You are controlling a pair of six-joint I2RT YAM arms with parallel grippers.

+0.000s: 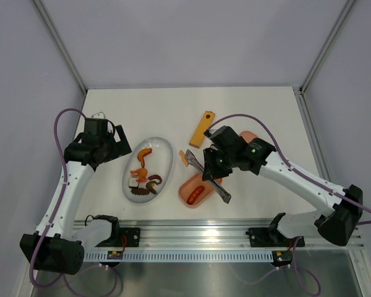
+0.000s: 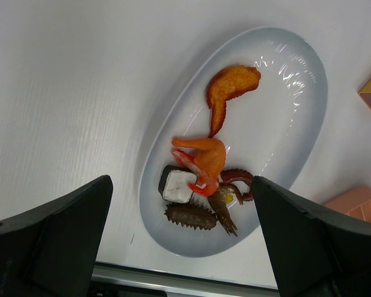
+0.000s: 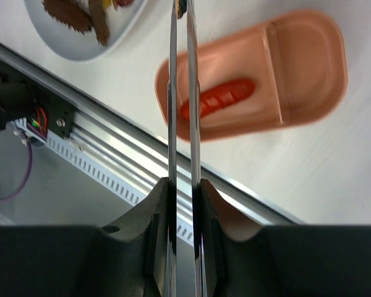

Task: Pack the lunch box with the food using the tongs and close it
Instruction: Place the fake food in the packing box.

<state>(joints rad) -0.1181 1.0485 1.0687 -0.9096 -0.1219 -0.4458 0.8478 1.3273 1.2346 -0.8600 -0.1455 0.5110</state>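
I will move my right gripper back and to the right in the top view, and then down. The ends of the tongs will then be over the lunch box's smaller section (image 3: 311, 64), which is empty.
My right gripper (image 1: 211, 170) (image 3: 184, 185) is shut on the silvery tongs (image 1: 205, 176) (image 3: 172, 93), whose two arms are squeezed almost parallel. The tongs hang above the pink lunch box tray (image 1: 187, 184) (image 3: 309, 55), and one red sausage (image 1: 196, 193) (image 3: 217, 99) lies in its larger compartment. Their tips end near a small orange piece (image 1: 182, 154); whether they touch it I cannot tell. More food (image 1: 143, 176) (image 2: 201, 154) lies on the white oval plate (image 1: 164, 148) (image 2: 284, 124): an orange shrimp, brown pieces, a dark-and-white cube (image 2: 176, 185). My left gripper (image 1: 120, 148) (image 2: 179, 180) is open to the left of the plate, holding nothing. The pink lid (image 1: 250, 135) shows partly behind the right arm.
A long, deep yellow-orange box lies behind the tray. The metal rail (image 1: 191, 238) (image 3: 111, 154) runs along the table's near edge, just in front of plate and tray. White walls enclose the table at left, back and right.
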